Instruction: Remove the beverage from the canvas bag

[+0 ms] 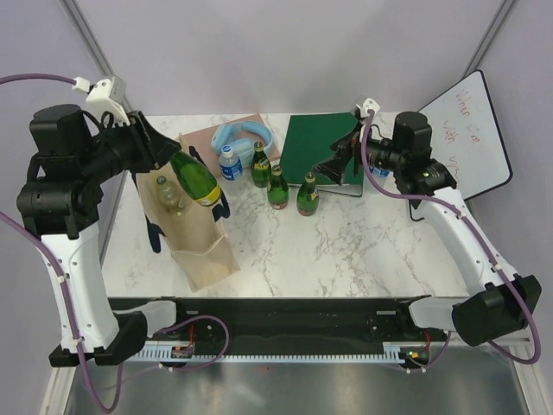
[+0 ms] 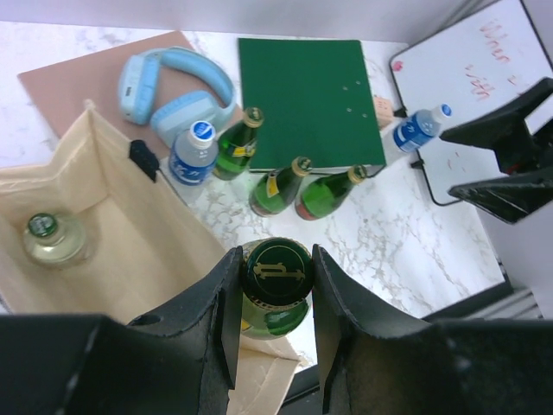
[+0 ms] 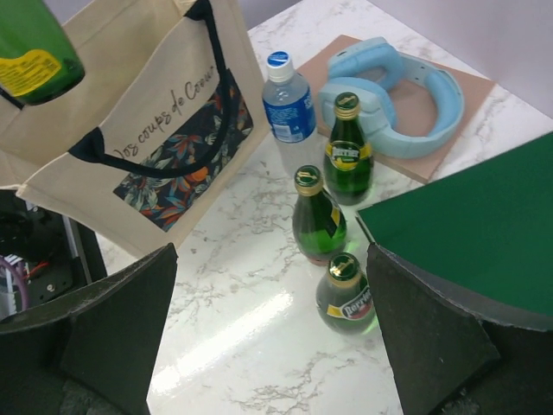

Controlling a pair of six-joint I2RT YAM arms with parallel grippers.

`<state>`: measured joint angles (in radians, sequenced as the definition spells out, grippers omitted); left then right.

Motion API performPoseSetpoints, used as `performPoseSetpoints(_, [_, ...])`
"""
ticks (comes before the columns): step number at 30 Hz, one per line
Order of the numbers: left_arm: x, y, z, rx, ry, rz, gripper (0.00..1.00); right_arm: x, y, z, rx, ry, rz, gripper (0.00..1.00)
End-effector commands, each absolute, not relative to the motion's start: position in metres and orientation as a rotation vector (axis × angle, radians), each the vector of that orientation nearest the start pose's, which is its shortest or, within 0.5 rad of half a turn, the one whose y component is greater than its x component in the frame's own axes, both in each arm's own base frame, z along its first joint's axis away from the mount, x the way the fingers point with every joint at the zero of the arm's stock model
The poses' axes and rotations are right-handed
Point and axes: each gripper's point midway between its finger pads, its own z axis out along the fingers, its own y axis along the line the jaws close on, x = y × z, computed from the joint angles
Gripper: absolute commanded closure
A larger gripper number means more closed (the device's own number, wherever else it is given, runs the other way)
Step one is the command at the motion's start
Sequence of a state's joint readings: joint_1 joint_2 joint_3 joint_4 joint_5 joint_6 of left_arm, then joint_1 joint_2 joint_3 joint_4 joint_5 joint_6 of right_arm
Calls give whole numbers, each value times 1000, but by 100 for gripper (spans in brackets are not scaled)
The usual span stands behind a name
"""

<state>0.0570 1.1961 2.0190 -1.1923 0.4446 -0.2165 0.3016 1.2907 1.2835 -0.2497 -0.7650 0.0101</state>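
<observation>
The bare marble by the binder's near corner [image 1: 344, 207] [image 2: 359, 201] is below my left gripper and to its right in the top view, so I will move across to it, go down and let go.
My left gripper [image 2: 275, 285] is shut on the cap end of a green glass beverage bottle [image 2: 275, 281]. In the top view the bottle [image 1: 195, 179] hangs tilted over the open mouth of the beige canvas bag [image 1: 206, 251], clear of its rim, with the left gripper [image 1: 173, 156] on its upper end. A clear bottle with a green cap [image 2: 52, 238] still stands inside the bag [image 2: 130, 251]. My right gripper [image 3: 272, 337] is open and empty above the marble table; in the top view it [image 1: 333, 164] hovers over the green binder's front edge.
Three green bottles [image 1: 261, 164] [image 1: 277, 188] [image 1: 308, 195] and a small water bottle [image 1: 229, 162] stand right of the bag. Behind them lie blue headphones [image 1: 244, 137] on a brown board and a green binder [image 1: 320, 143]. A whiteboard [image 1: 471, 134] leans at the right, another water bottle [image 2: 419, 130] beside it.
</observation>
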Motion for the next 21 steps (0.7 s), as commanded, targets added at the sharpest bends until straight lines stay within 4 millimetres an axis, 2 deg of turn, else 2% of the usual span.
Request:
performPoseSetpoints(1, [242,-109,518,202,1716,-704,98,326,207,354,-776,1622,818,2])
performPoseSetpoints(5, [247,-132,516,266,1712,-748,98,332,191,360,-728,1627,771,2])
performPoseSetpoints(11, [247,-189,505,413,1729,-827,98,339,166,370,-657,1635,700,2])
performPoseSetpoints(12, [254,-195,501,420,1740,-823,98,340,162,370,-643,1641,689,2])
performPoseSetpoints(14, [252,-212,497,469,1739,-848,98,340,154,372,-621,1643,669,2])
performPoseSetpoints(16, [259,-226,489,499,1747,-844,98,339,146,374,-599,1644,649,2])
performPoseSetpoints(17, [255,-239,486,537,1745,-866,98,339,143,375,-593,1645,641,2])
performPoseSetpoints(18, [261,-249,479,555,1754,-859,98,339,140,374,-584,1650,633,2])
performPoseSetpoints(21, [258,-277,467,626,1765,-872,98,341,127,374,-538,1663,589,2])
